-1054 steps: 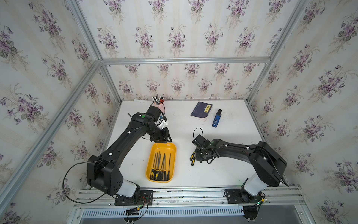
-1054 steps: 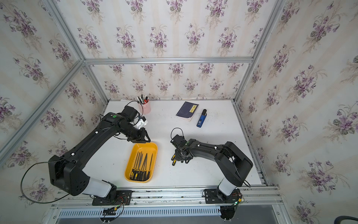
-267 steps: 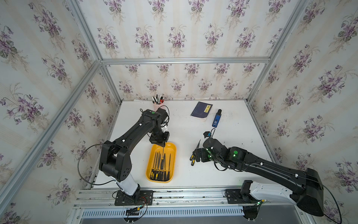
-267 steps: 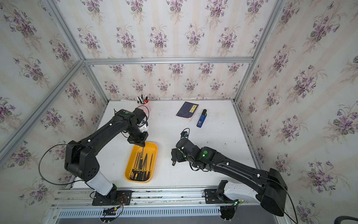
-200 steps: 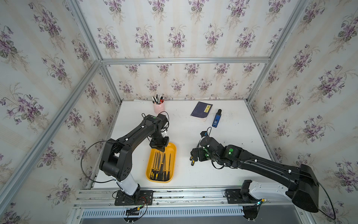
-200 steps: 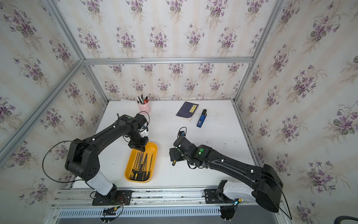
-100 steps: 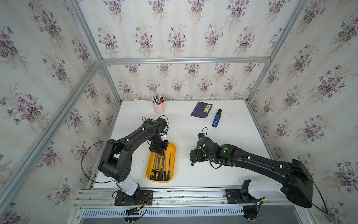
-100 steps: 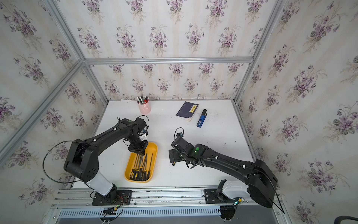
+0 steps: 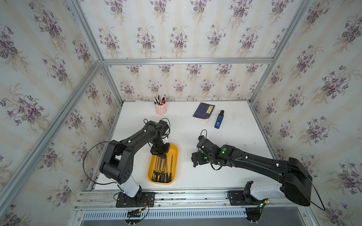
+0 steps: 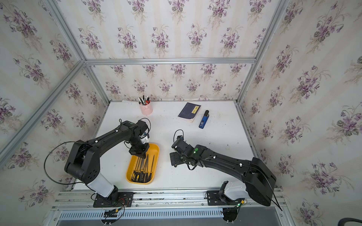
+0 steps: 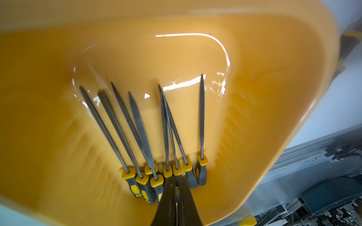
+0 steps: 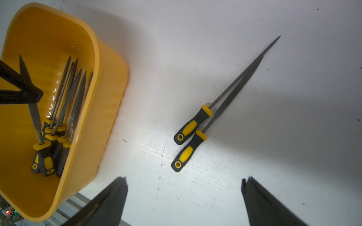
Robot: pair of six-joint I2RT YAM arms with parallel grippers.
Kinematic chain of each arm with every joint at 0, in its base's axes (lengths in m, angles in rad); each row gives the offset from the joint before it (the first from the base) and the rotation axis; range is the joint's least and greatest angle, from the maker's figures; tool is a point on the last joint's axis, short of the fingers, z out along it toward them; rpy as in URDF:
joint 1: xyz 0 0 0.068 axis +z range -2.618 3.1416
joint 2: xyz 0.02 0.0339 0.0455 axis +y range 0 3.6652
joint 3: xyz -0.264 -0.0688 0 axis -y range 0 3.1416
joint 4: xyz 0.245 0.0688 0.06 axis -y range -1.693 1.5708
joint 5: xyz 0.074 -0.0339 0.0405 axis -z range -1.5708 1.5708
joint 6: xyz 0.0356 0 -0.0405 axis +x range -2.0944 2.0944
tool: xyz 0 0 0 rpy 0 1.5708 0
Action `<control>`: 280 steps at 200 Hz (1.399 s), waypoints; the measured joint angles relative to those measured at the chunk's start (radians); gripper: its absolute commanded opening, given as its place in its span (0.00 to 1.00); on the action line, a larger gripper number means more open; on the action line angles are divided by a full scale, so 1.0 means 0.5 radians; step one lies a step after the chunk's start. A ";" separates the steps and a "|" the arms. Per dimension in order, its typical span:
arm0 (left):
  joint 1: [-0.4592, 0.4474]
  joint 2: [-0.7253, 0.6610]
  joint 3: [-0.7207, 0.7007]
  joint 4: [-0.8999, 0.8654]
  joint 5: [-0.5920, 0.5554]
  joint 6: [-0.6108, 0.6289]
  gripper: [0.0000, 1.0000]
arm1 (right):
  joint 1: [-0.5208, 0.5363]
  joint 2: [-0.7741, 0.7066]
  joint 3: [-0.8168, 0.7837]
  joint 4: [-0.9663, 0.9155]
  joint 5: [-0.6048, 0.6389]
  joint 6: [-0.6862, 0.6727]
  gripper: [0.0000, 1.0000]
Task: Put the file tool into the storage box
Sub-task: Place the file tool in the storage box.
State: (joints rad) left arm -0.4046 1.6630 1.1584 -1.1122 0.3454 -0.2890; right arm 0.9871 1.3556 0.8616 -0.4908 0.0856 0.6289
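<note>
I will lower my left gripper deeper into the storage box [image 9: 175,156] next, toward the other file tools, because they are below it, and release the blade.
The storage box [image 9: 175,156] [image 10: 157,154] is a shallow orange-yellow tray near the table's front, with several yellow-and-black-handled file tools [image 9: 163,171] [image 11: 141,127] lying in it. My left gripper [image 9: 161,155] [image 10: 141,156] [image 11: 176,181] reaches into the box's far end, shut on the blade of one file tool [image 12: 36,117], whose handle points down among the others. Two more file tools [image 12: 193,125] [image 12: 189,149] lie side by side on the white table. My right gripper [image 12: 184,180] [image 9: 197,159] hovers open just above them and hides them in both top views.
A pink pen cup [image 9: 161,108], a dark blue notebook [image 9: 203,112] and a blue handheld device [image 9: 219,122] stand along the back of the table. Flowered walls with metal frame posts close in three sides. A metal rail [image 9: 186,192] runs along the front edge.
My left gripper has come forward and down into the box's far end with its file. The right gripper has risen and opened over the two table files, covering them in the top views.
</note>
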 measured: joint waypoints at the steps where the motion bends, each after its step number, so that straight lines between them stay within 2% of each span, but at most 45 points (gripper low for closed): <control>1: 0.000 0.000 -0.001 0.000 0.000 0.000 0.00 | 0.000 0.001 0.000 0.000 0.000 0.000 0.97; 189: 0.000 -0.004 0.005 -0.089 0.083 0.086 0.00 | 0.000 0.135 -0.015 0.000 -0.050 0.002 0.97; 280: 0.001 0.018 -0.101 -0.063 0.027 0.088 0.00 | 0.000 0.227 -0.017 0.001 -0.068 0.001 0.97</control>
State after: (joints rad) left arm -0.4042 1.6718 1.1080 -1.1435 0.3588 -0.2451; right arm 0.9871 1.4693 0.8532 -0.4904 0.0517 0.6292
